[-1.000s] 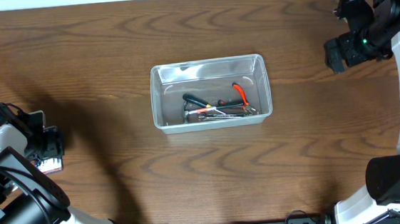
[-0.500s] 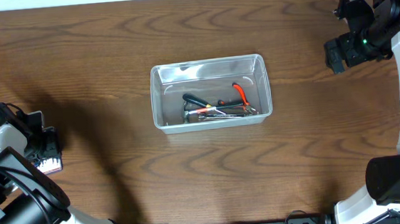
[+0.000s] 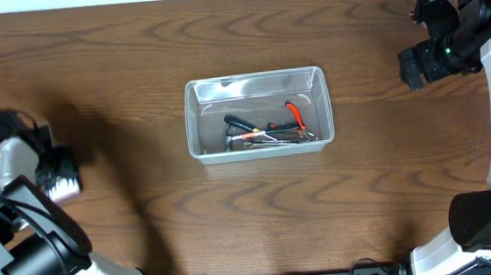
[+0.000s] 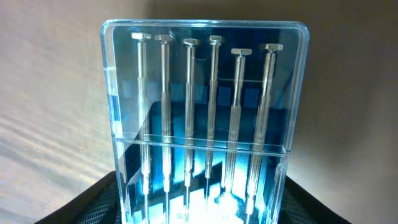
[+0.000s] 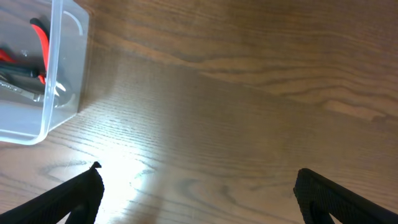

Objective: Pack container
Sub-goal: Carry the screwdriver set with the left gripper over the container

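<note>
I will next lift the blue case with my left gripper outward and across to the container. Then I will lower the case beside the hand tools, where the bottom of the container is empty.
The container (image 3: 193, 124), a clear shallow bin, stands at the table's middle and holds red-handled pliers (image 3: 294, 115) and other hand tools (image 3: 254, 135). Its corner shows in the right wrist view (image 5: 65, 56). My left gripper (image 3: 55, 170) is at the far left edge, shut on a flat blue case of precision screwdrivers (image 4: 199, 112). The case fills the left wrist view, and my left gripper's fingers (image 4: 199, 208) clamp its near end. My right gripper (image 3: 411, 67) is open and empty at the far right, above bare wood (image 5: 199, 186).
Dark wood table (image 3: 133, 50) all round the container. The left arm's base and cables (image 3: 26, 251) stand at the lower left, and the right arm's base (image 3: 489, 219) stands at the lower right.
My left gripper has moved toward the far side of the table with the screwdriver case in it. The right arm and the container have not moved.
</note>
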Motion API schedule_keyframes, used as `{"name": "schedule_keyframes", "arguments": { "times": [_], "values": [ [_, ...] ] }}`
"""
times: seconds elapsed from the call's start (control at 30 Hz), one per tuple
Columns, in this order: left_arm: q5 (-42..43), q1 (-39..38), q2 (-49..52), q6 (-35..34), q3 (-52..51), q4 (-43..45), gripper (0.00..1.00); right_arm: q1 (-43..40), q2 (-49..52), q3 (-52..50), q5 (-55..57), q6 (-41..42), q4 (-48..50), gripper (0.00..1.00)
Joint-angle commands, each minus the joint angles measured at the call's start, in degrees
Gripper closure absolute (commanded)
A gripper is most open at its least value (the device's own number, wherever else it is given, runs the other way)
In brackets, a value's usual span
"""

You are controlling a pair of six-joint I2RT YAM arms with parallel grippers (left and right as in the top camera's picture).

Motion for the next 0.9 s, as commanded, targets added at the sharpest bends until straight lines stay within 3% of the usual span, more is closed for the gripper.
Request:
{"name": "schedule_keyframes", "arguments": {
  "times": [0.0, 0.17, 0.33, 0.53, 0.7, 0.87],
  "values": [
    [-0.22, -6.14, -7.02, -6.08, 6.25, -1.66, 0.94, -0.13, 0.02, -0.28, 0.59, 0.72, 0.07, 0.01],
    [-0.24, -20.87, -13.14, -3.56, 11.82, -3.52, 0.94, -0.13, 0.02, -0.28, 0.55, 0.81, 0.42, 0.01],
    [-0.22, -38.82, -15.96, 7.80, 13.53, -3.54, 0.94, -0.13, 0.02, -0.28, 0.52, 0.94, 0.46, 0.01],
    [-0.22, -55.08, -13.79, 16.33, 13.51, -3.78, 0.94, -0.13, 0.02, -0.28, 0.50, 0.94, 0.44, 0.01],
    [-0.20, -61.37, -9.03, 21.18, 13.51, -4.07, 0.94, -0.13, 0.02, -0.28, -0.90, 0.94, 0.42, 0.01],
    [1.53, -61.99, -1.95, 21.46, 13.51, -4.20, 0.94, -0.13, 0.02, -0.28, -0.94, 0.94, 0.39, 0.01]
  ]
}}
